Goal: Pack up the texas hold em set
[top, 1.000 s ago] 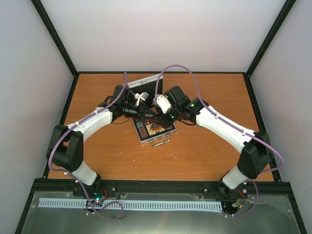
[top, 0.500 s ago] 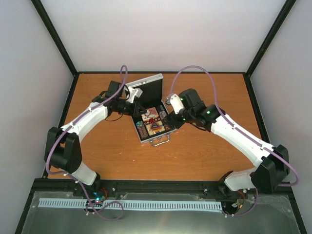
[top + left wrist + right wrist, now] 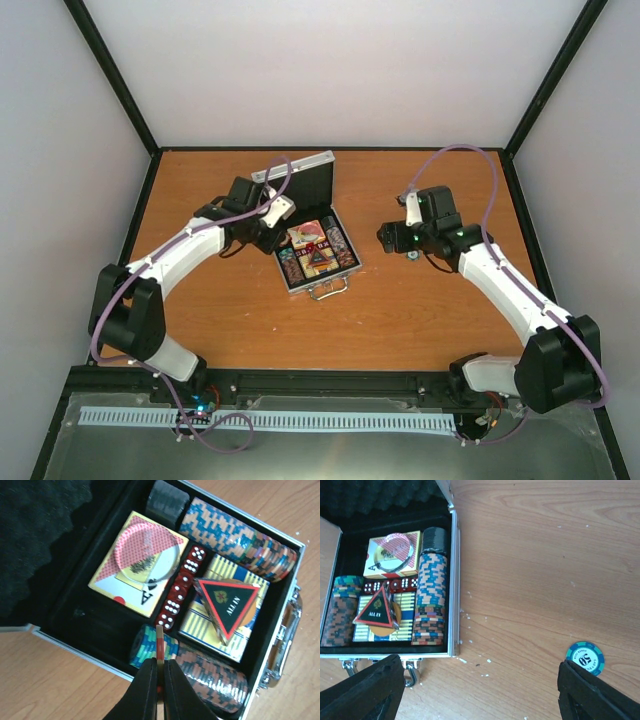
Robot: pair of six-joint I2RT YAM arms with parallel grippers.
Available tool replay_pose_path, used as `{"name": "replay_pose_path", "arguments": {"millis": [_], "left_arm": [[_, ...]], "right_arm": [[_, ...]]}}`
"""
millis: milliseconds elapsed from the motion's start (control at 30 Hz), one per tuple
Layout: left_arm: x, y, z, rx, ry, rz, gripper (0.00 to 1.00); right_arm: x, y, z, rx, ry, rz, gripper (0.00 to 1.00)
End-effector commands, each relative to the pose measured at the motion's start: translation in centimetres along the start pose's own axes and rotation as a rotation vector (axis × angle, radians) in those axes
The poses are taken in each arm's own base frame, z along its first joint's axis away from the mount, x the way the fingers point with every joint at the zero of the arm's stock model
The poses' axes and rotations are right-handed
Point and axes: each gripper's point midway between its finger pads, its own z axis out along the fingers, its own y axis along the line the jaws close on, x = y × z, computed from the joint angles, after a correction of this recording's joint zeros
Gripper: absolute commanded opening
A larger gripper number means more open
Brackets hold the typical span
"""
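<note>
My left gripper moves across the case (image 3: pixel 320 283) and outward next. It then goes down at the empty slot beyond the black chips, which has room, and releases the chip.
The texas hold em set's silver case (image 3: pixel 320 283) lies open mid-table, its lid (image 3: pixel 300 176) standing at the back. Inside are rows of chips (image 3: pixel 235 535), two card decks, red dice (image 3: pixel 181 590), a triangular "ALL IN" button (image 3: pixel 227 600) and a clear disc (image 3: pixel 145 555). My left gripper (image 3: pixel 160 667) hovers over the case's left chip row (image 3: pixel 210 675), shut on one red-edged chip (image 3: pixel 159 642) held on edge. My right gripper (image 3: pixel 480 690) stands open over bare wood right of the case (image 3: pixel 454 580). A loose teal "50" chip (image 3: pixel 585 658) lies by its right finger (image 3: pixel 595 695).
The case's metal handle (image 3: pixel 410 672) points toward the arms. Small white crumbs (image 3: pixel 470 662) dot the wood beside the case. Black frame rails edge the orange table (image 3: pixel 200 330), with white walls behind.
My right gripper has pulled away from the case to the right and opened. My left gripper has moved down and across toward the case's left side, still shut on its chip.
</note>
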Motion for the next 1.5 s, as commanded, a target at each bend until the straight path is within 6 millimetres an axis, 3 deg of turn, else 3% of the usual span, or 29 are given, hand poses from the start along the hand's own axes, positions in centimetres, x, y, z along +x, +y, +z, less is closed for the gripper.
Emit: {"name": "replay_pose_path", "arguments": {"millis": [0,233,700,1100,1467], "left_arm": [[-3.4,0.7,-0.9,-0.061,-0.111,0.084,0.01],[-7.2,-0.6,0.4,-0.037,-0.223,0.138,0.01],[-10.5,0.5,5.4,-0.059,-0.208,0.397,0.01],[-10.6,0.1,10.0,-0.048,-0.136,0.576,0.01],[-10.2,1.3,12.5,-0.152,-0.117,0.621,0.01]], "right_arm": [[-1.5,0.0,-0.6,-0.022,-0.077,0.067,0.83],[-1.7,-0.2,-0.5,-0.017,-0.094,0.111,0.84],[-1.3,-0.7,-1.4,-0.006,-0.114,0.145,0.84],[-0.8,-0.8,-1.6,-0.008,-0.102,0.159,0.84],[0.5,-1.0,-1.3,-0.018,-0.075,0.184,0.84]]}}
